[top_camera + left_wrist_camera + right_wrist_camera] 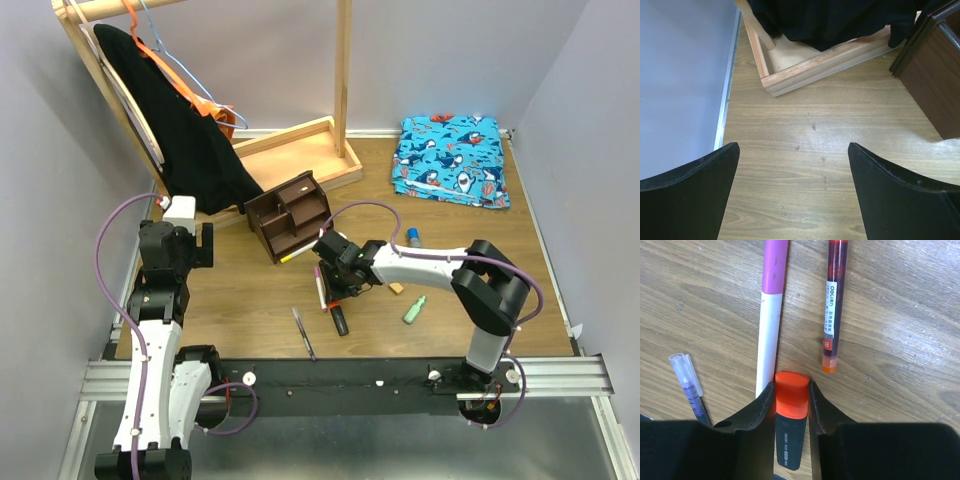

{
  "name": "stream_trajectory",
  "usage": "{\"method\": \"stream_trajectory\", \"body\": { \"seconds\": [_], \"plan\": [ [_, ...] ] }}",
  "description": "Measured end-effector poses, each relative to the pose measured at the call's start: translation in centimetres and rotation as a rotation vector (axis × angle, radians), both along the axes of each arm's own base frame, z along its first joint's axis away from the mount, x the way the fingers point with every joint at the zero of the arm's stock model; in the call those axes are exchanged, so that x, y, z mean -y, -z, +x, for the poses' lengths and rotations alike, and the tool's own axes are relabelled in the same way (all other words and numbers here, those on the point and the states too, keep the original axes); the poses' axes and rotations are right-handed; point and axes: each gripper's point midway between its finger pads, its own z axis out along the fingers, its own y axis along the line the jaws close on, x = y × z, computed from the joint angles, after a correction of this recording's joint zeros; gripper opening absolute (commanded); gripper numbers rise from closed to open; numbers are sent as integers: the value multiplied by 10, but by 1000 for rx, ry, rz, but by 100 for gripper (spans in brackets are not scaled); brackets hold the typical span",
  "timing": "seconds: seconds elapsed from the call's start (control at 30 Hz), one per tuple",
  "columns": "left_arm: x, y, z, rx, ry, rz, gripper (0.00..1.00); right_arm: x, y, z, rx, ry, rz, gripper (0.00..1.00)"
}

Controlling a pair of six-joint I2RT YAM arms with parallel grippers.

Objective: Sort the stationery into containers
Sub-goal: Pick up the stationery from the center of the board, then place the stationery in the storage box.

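Next, my right gripper should lift outward over the organiser's far section (pixel 266 207) by the black garment, tilt the marker (pixel 340 320) upright and release it inside, because that section has room for it.
My right gripper (pixel 338 292) (pixel 791 390) has its jaws closed against the orange cap of a black-orange marker (pixel 790 420) (pixel 340 320), which lies on the table. A pink-white pen (pixel 771 315) (pixel 320 287) lies just left of it, and a dark red pen (pixel 831 305) to the right. A purple-grey pen (pixel 689 382) (pixel 303 332) lies further left. The dark brown organiser (pixel 290 215) (pixel 935 80) stands behind, with a yellow-white pen (pixel 298 255) at its front. A mint-green highlighter (pixel 414 310), a tan eraser (pixel 397 289) and a blue-topped tube (pixel 413 238) lie to the right. My left gripper (pixel 205 245) (pixel 793 170) is open and empty.
A pale wooden rack frame (pixel 300 150) (pixel 820 65) stands behind the organiser, with a black garment (pixel 185 130) and an orange hanger (pixel 205 105) hung on it. A folded blue shark-print cloth (pixel 450 160) lies at the back right. Grey walls close in both sides.
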Motion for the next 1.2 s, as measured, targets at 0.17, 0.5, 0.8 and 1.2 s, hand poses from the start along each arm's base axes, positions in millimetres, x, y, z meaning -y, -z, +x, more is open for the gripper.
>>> {"method": "stream_trajectory", "body": {
  "seconds": [0.17,0.5,0.8,1.2],
  "plan": [
    [1,-2,4,-1,7,1,99,0,-8,1,22,-15,3,1],
    [4,-20,11,42,43,16,99,-31,-114,38,225,-172,40,1],
    [10,-35,8,115,75,8,99,-81,-279,96,854,-282,427,1],
    [18,-10,4,73,104,-30,99,-136,-294,140,1282,-314,631,1]
  ]
}}
